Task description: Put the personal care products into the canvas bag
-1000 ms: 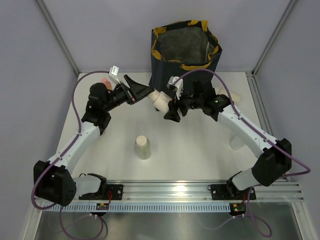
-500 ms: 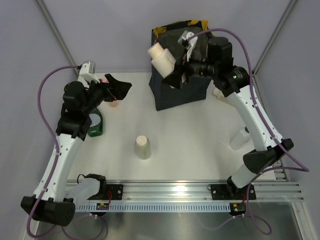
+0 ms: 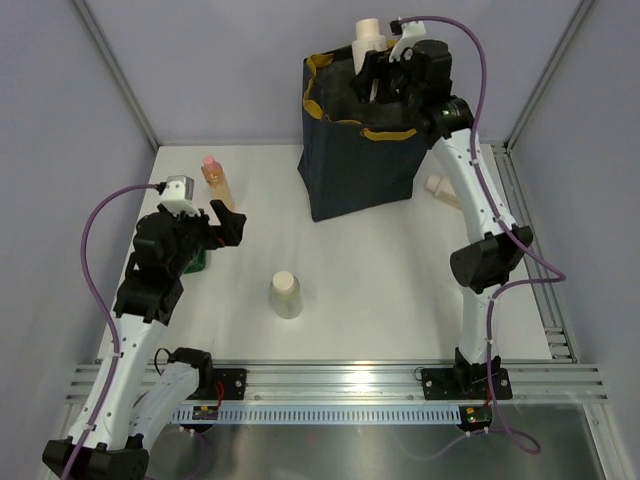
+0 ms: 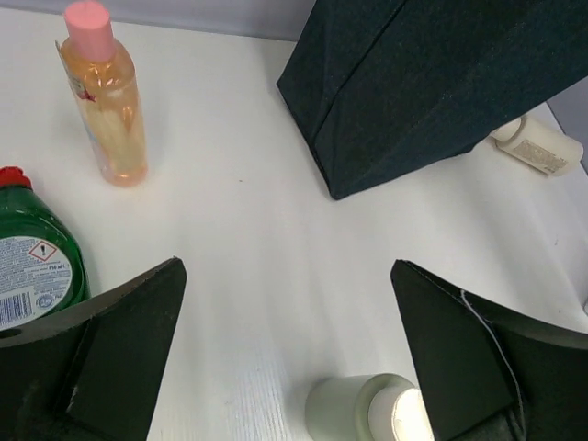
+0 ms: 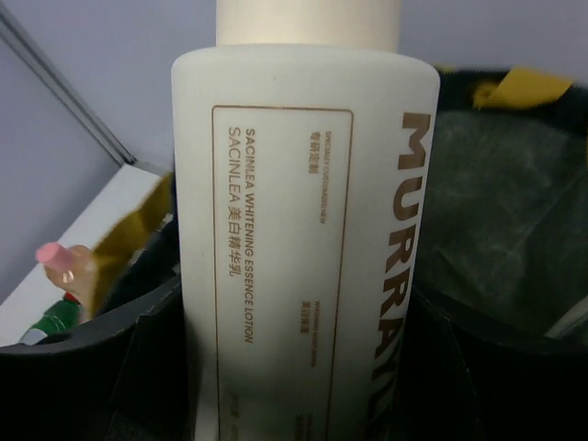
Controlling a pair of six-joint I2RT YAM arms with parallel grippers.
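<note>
My right gripper is above the canvas bag's opening (image 3: 343,100), so next I should lower the cream lotion bottle (image 3: 368,38) through it, past the bag's mustard rim, and let go of the bottle inside.
The canvas bag (image 3: 350,170) stands upright at the back, dark navy with a mustard rim and grey lining (image 5: 501,220). Over its mouth my right gripper (image 3: 385,72) is shut on a cream lotion bottle (image 3: 368,38), which fills the right wrist view (image 5: 299,257) between both fingers. A peach bottle with a pink cap (image 3: 213,180) stands left of the bag. A pale cream bottle (image 3: 285,295) stands mid-table. Another cream bottle (image 3: 443,190) lies right of the bag. My left gripper (image 3: 226,226) hangs open over bare table (image 4: 287,276), holding nothing, with the peach bottle (image 4: 110,101) ahead to its left.
A green dish-soap bottle with a red cap (image 4: 32,262) lies by the left arm (image 3: 195,258). Grey walls and metal posts close the back and sides. A metal rail (image 3: 340,385) runs along the near edge.
My right arm has lifted the cream bottle from in front of the bag to above its mouth. My left arm has drawn back toward the near left, still open.
</note>
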